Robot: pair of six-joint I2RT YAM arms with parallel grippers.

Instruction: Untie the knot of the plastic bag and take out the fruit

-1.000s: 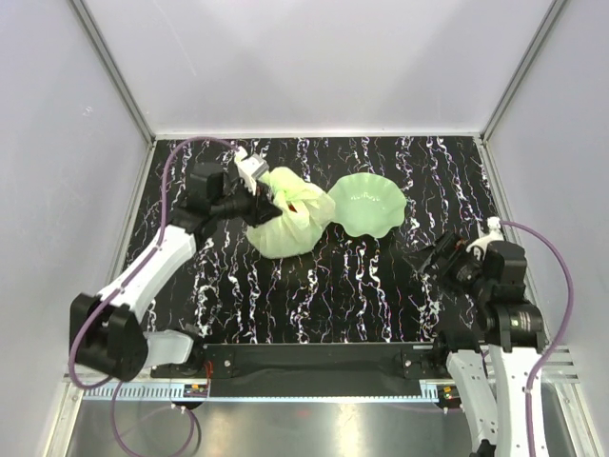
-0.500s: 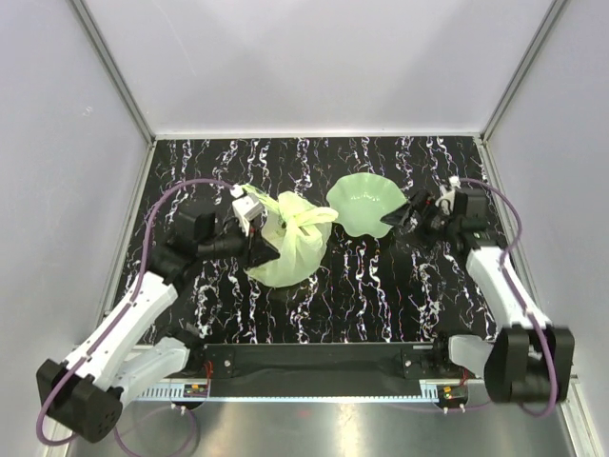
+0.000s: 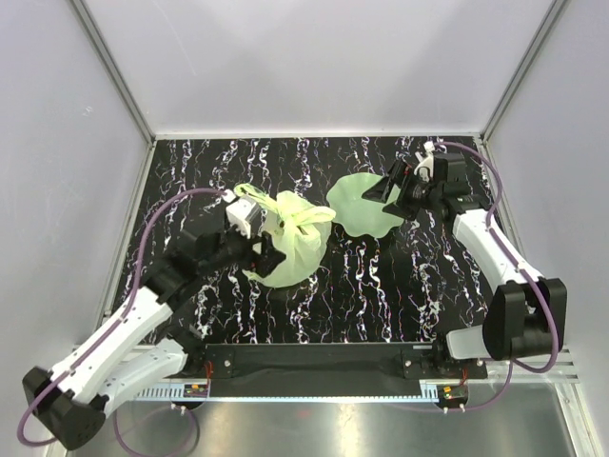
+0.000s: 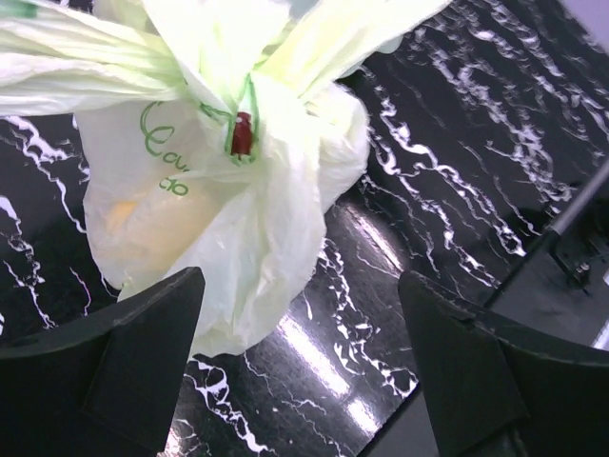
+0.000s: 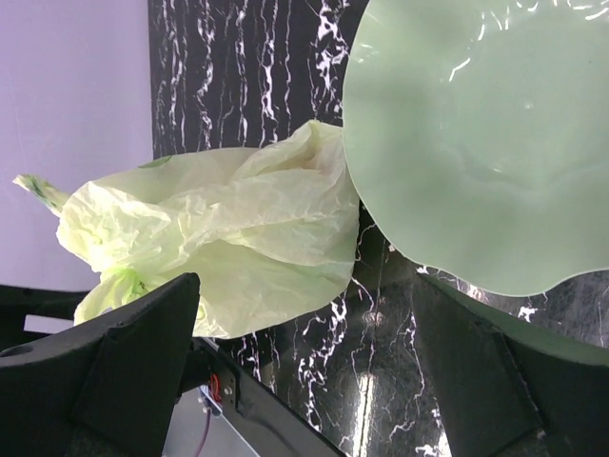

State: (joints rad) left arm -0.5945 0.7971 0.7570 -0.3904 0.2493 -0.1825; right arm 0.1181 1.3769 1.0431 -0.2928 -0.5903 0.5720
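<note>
I have a fold (image 3: 279, 234) of the bag running from the knot toward my open fingers, so I will lower my left gripper onto that fold (image 4: 270, 191).
The pale yellow-green plastic bag (image 3: 293, 246) lies left of centre on the black marbled table, its knot (image 4: 238, 114) on top with long handle ends (image 3: 314, 216) sticking out. Fruit shows only faintly through the film: an orange-yellow shape (image 4: 124, 214). My left gripper (image 3: 265, 253) stands open just near-left of the bag, the bag's lower edge reaching beside one finger (image 4: 143, 352), nothing gripped. My right gripper (image 3: 383, 202) hangs open over the green wavy-edged dish's (image 3: 360, 205) right side, holding nothing.
The dish (image 5: 485, 133) sits right beside the bag (image 5: 238, 228), almost touching it. White walls with metal posts close in the table on three sides. A black rail (image 3: 314, 357) runs along the near edge between the arm bases.
My left gripper has opened, let go of the bag near the knot and drawn back toward the near left. The right arm swung from the near right up over the dish.
</note>
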